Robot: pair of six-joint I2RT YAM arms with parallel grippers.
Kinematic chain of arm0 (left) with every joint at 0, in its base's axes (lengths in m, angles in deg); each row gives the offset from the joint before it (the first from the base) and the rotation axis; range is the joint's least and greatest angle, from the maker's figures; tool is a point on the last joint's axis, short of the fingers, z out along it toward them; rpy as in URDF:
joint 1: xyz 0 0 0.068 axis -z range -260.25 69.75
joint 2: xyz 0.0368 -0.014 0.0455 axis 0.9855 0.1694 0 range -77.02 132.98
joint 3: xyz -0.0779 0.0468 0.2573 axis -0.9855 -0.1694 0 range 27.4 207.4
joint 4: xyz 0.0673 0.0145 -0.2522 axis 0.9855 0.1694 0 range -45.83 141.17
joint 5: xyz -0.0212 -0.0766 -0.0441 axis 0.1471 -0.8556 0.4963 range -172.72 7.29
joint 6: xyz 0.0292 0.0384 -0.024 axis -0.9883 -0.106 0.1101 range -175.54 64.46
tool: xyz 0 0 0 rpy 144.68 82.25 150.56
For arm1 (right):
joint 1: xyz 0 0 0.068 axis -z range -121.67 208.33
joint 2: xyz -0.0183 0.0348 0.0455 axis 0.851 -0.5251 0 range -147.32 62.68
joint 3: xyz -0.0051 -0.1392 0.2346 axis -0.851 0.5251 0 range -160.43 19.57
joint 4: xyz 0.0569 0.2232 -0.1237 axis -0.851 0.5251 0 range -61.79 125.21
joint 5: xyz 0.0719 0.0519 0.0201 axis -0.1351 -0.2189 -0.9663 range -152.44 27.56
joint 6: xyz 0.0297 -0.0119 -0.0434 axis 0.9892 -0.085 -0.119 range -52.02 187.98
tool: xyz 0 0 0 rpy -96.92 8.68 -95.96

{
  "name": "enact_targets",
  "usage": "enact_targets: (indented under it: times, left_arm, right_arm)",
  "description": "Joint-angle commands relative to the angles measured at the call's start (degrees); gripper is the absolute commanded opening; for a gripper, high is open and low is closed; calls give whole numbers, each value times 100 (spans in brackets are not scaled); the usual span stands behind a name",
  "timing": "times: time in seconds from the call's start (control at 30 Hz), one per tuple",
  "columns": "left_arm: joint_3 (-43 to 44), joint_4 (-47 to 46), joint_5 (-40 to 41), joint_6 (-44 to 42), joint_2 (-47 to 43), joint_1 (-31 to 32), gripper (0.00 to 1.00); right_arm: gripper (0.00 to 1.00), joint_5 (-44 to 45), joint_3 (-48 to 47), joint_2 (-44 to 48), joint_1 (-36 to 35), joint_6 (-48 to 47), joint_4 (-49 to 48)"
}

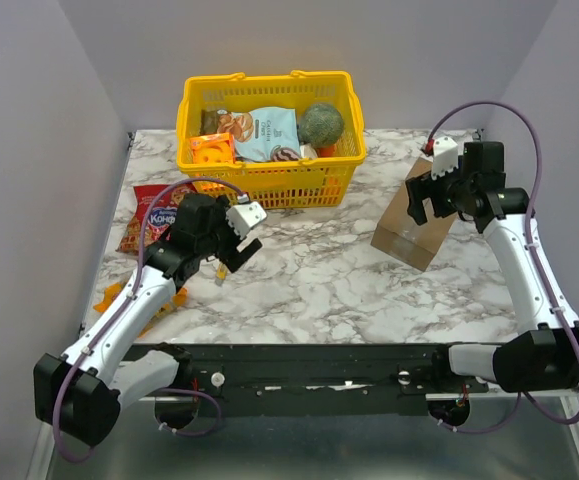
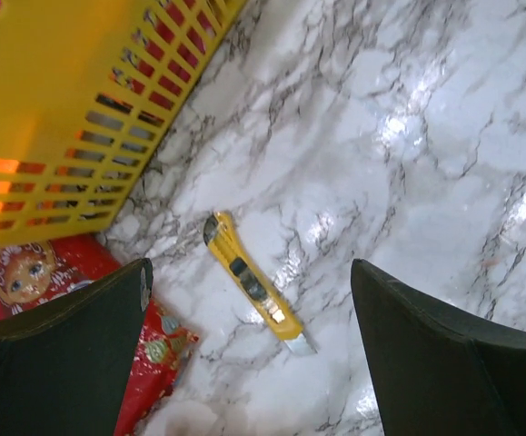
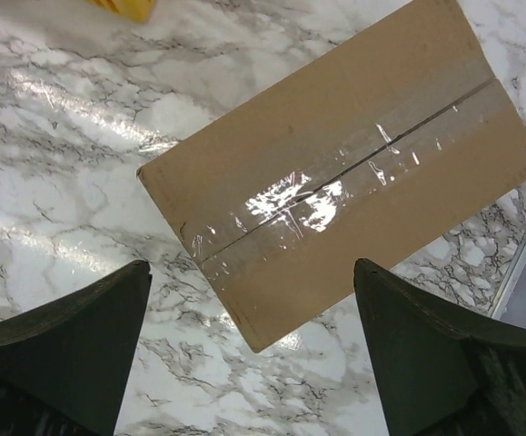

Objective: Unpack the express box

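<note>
My left gripper turns in line with the handle next, since the knife [image 2: 255,292] lies slanted, then lowers to the knife's black slider.
The express box [image 1: 415,222] is a brown carton lying on the marble table at the right. Its top shows a clear-taped seam in the right wrist view [image 3: 344,173]. My right gripper [image 1: 447,197] hovers over the box, open and empty [image 3: 249,363]. A yellow utility knife [image 2: 255,292] with its blade out lies on the table at the left; it also shows in the top view [image 1: 221,271]. My left gripper [image 1: 231,247] hangs above the knife, open and empty [image 2: 249,363].
A yellow shopping basket [image 1: 269,183] full of groceries stands at the back centre. A red snack bag [image 1: 149,215] lies at the left, partly under my left arm; it also shows in the left wrist view [image 2: 40,272]. Orange packets [image 1: 119,295] lie near the left edge.
</note>
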Motion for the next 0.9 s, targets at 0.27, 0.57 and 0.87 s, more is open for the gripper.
enact_targets:
  times: [0.27,0.57,0.87]
  left_arm:
    - [-109,65,1009,331,713,-96,90]
    - [76,372,1360,637,1231,-325,79]
    - [735,953,2011,1375,2848,-501,76]
  right_arm:
    - [99,-734,-234,-398,19,-278,-340]
    - [95,-1385,-32,-354,11,-462,-244]
    - [96,-1306,118,-336,-33,-366,-340]
